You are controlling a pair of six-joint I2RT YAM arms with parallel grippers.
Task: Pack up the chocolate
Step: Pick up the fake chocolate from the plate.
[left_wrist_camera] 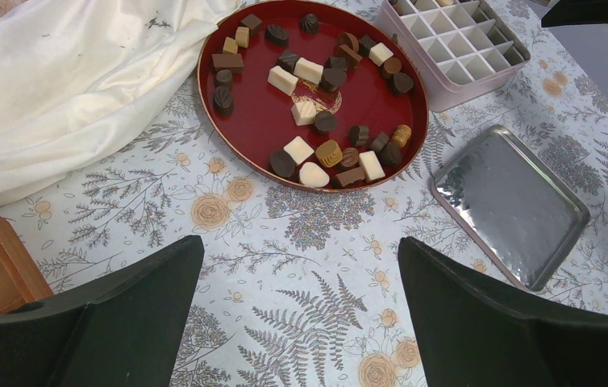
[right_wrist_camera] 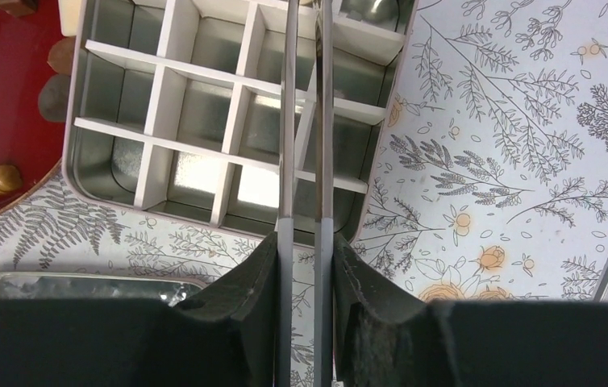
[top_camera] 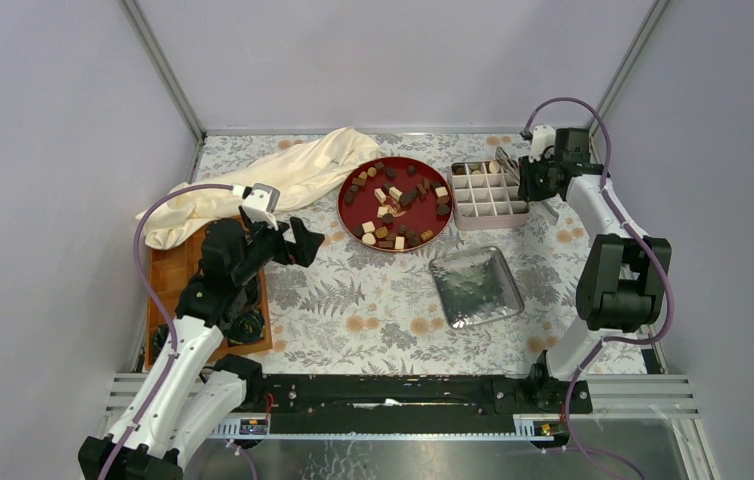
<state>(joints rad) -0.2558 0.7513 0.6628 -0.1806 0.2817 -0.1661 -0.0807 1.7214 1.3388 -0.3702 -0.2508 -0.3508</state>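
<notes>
My right gripper should swing from the box toward the plate (top_camera: pixel 345 205) next, then turn and lower the tongs over the plate's chocolate pieces, because the box's nearer cells are empty.
The chocolate (top_camera: pixel 398 205) lies as several dark, tan and cream pieces (left_wrist_camera: pixel 317 121) on a round red plate (top_camera: pixel 345 205). To its right stands a pale box with white dividers (top_camera: pixel 488 195), its nearer cells (right_wrist_camera: pixel 204 121) bare metal. My right gripper (top_camera: pixel 533 178) hovers at the box's right end, shut on metal tongs (right_wrist_camera: pixel 305 121) whose arms run close together over the cells; their tips are out of view. My left gripper (left_wrist_camera: pixel 301 250) hangs open over the flowered cloth, short of the plate (left_wrist_camera: pixel 204 89), with nothing between its fingers.
A silver lid (top_camera: pixel 475 287) lies in front of the box. A crumpled cream cloth (top_camera: pixel 283 175) sits left of the plate. A wooden tray (top_camera: pixel 168 275) with dark coiled items (top_camera: pixel 248 325) lies under the left arm. Walls close in on both sides.
</notes>
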